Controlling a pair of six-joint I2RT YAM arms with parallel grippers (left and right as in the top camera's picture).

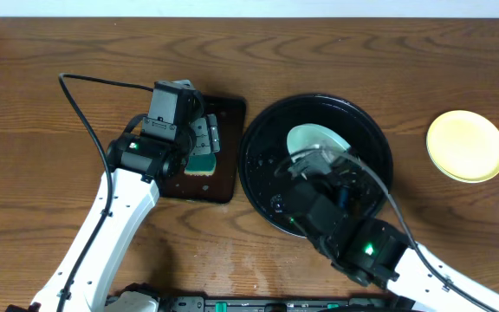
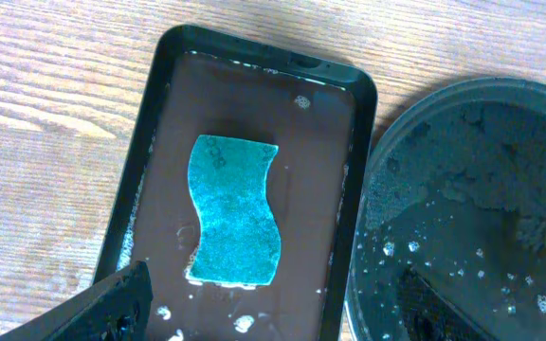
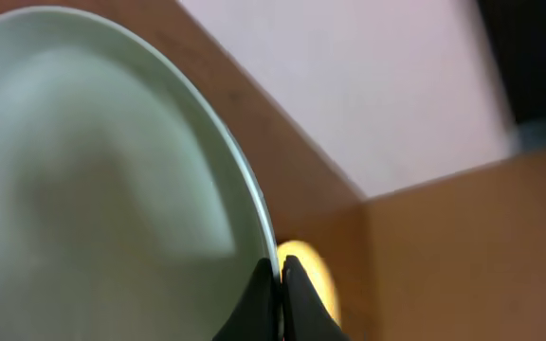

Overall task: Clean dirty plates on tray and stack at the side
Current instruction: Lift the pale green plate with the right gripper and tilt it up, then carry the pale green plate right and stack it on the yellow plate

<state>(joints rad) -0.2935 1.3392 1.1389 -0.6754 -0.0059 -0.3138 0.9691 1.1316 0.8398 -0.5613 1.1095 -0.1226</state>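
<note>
Next, my right gripper will swing the tilted mint-white plate beyond the round tray, then lower the plate level onto the pale yellow plate (image 1: 466, 146) (image 3: 310, 276).
My right gripper (image 3: 278, 270) is shut on the rim of a pale mint-white plate (image 3: 93, 189) and holds it tilted over the round black tray (image 1: 262, 130); the plate shows overhead (image 1: 312, 139) above the tray's middle. A pale yellow plate (image 1: 465, 145) lies on the table at the right, and shows blurred behind the fingers in the right wrist view (image 3: 311, 275). My left gripper (image 2: 273, 317) is open above the blue-green sponge (image 2: 234, 208). A third plate is not in view.
The sponge lies in a small rectangular dark tray (image 2: 154, 104) with wet foam specks, just left of the round tray (image 2: 463, 189), which is wet with suds. The rectangular tray also shows overhead (image 1: 232, 108) under my left arm.
</note>
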